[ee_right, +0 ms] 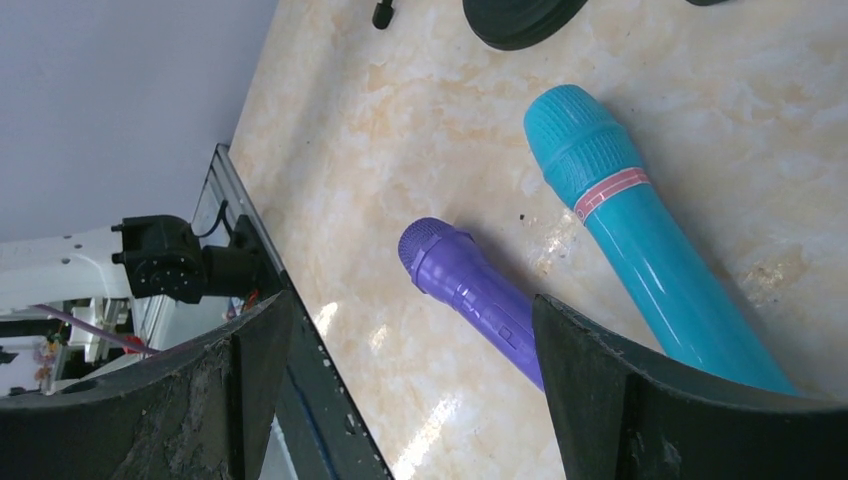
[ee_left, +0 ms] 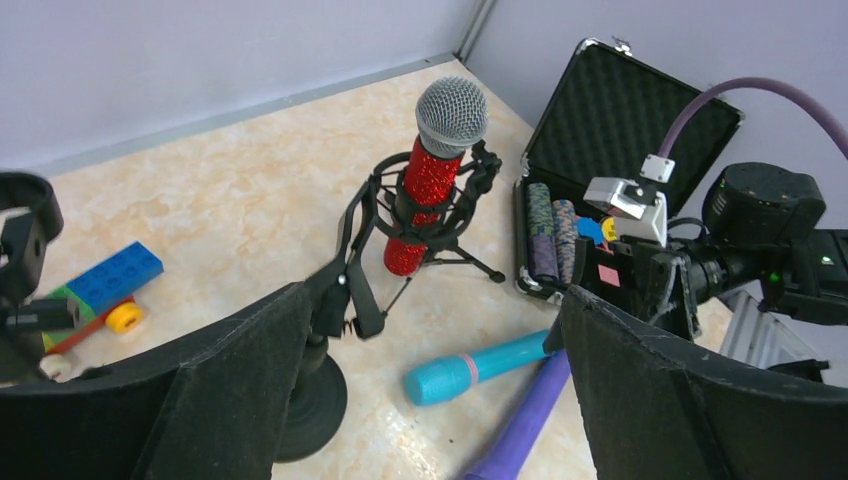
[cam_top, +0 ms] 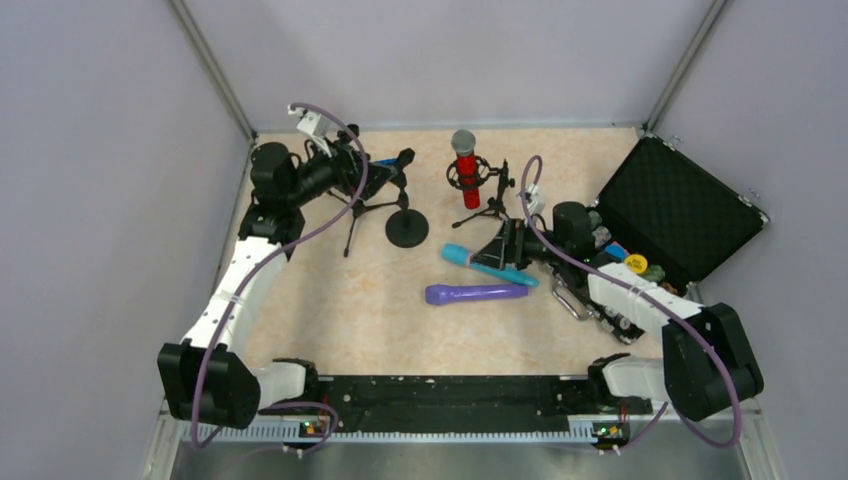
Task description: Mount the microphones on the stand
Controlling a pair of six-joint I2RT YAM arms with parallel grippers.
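My left gripper goes to the right in the top view next, onto the lower part of the black clip (cam_top: 399,178) (ee_left: 343,291), which stands empty beyond my gripper's fingers.
The glittery red microphone (cam_top: 466,172) (ee_left: 430,190) stands upright in a shock mount on a small tripod stand (cam_top: 490,205). The light-blue microphone (cam_top: 488,265) (ee_right: 620,230) and the purple microphone (cam_top: 478,293) (ee_right: 470,290) lie side by side on the table. A round-base stand (cam_top: 407,228) with an empty clip (ee_left: 350,290) stands to their left. My left gripper (cam_top: 375,172) (ee_left: 435,300) is open and empty beside that clip. My right gripper (cam_top: 503,246) (ee_right: 410,300) is open and empty, low over the handle ends of the two lying microphones.
An open black case (cam_top: 680,210) (ee_left: 630,110) with chips and small toys sits at the right. A second black tripod (cam_top: 352,215) stands under my left arm. Toy bricks (ee_left: 115,275) lie at the back left. Grey walls close in the table.
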